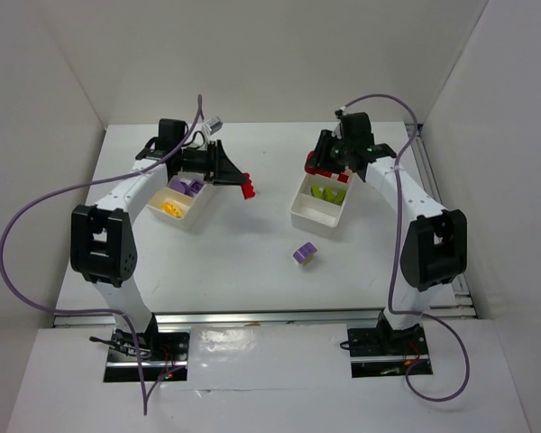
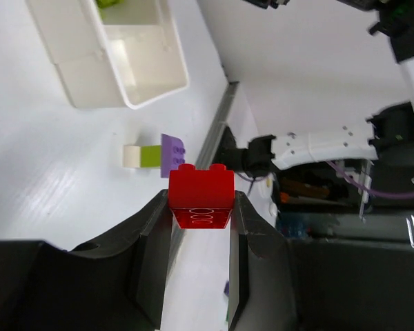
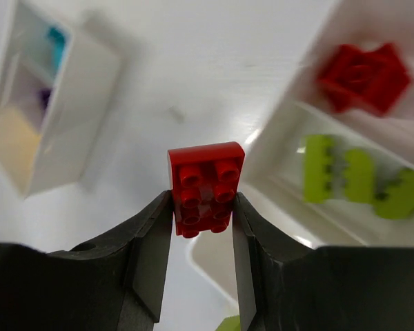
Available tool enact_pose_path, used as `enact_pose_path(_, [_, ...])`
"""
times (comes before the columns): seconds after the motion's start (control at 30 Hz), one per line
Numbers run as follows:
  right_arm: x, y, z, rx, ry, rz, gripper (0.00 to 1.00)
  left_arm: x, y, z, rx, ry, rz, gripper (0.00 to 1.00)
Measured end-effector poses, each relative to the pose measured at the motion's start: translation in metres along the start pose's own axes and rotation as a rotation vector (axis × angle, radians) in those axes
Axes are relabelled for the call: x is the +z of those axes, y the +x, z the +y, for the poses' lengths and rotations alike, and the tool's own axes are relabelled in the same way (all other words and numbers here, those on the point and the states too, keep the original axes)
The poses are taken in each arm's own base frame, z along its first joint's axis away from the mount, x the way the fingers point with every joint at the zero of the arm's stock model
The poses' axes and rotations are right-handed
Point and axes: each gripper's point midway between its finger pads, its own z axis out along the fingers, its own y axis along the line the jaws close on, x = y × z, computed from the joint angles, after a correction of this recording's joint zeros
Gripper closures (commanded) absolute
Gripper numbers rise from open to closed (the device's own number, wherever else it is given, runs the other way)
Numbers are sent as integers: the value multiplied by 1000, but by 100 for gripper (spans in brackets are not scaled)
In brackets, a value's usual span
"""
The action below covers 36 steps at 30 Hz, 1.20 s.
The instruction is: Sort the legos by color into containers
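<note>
Next, my left gripper moves to the right in the top view, over the container section of red legos, and frees its red lego there because the colors match.
My left gripper (image 1: 237, 180) is shut on a red lego (image 1: 249, 188), held just right of the left container (image 1: 187, 222); in the left wrist view the brick (image 2: 201, 196) sits pinched between the fingertips. My right gripper (image 1: 331, 161) hovers at the far end of the right container (image 1: 314, 216) and is shut on a flat red lego (image 3: 205, 186). Below it, that container (image 3: 290, 207) holds red legos (image 3: 362, 76) and lime green legos (image 3: 359, 179) in separate compartments. The left container holds purple legos (image 1: 191, 186) and yellow legos (image 1: 171, 207).
A small purple-and-lime cluster (image 1: 305, 254) lies loose on the table in front of the right container, also seen in the left wrist view as a cluster (image 2: 157, 155). White walls enclose the table on three sides.
</note>
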Motion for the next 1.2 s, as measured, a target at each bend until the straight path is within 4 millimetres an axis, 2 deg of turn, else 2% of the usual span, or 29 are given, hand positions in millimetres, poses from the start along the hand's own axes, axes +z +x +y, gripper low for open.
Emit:
enact_pose_path(0.07, [3, -12, -27, 10, 162, -41, 90, 6, -8, 1, 3, -63, -15, 100])
enact_pose_path(0.2, [14, -30, -64, 3, 354, -98, 87, 23, -14, -7, 31, -135, -17, 100])
enact_pose_path(0.43, [24, -32, -123, -27, 592, -95, 80, 50, -23, -15, 62, -231, -10, 100])
enact_pose_path(0.57, [27, -34, -146, -27, 658, -90, 61, 58, -28, -11, 58, -264, -10, 100])
enact_pose_path(0.6, [27, -34, -150, -27, 669, -89, 45, 61, -30, -10, 57, -271, -10, 100])
enact_pose_path(0.67, [27, -34, -155, -29, 684, -88, 36, 67, -33, -8, 56, -278, -7, 100])
enact_pose_path(0.87, [30, -43, -159, -28, 696, -105, 32, 89, -37, -8, 53, -282, 8, 100])
enact_pose_path(0.93, [30, -43, -159, -27, 695, -106, 35, 95, -41, -10, 59, -278, 7, 100])
enact_pose_path(0.97, [29, -43, -158, -27, 694, -106, 43, 98, -42, -11, 51, -277, 7, 100])
enact_pose_path(1.03, [26, -41, -155, -22, 678, -113, 47, 105, -46, -13, 53, -270, 10, 100])
enact_pose_path(1.2, [-1, -31, -135, 7, 567, -121, 47, 123, -60, -15, 62, -247, -2, 100])
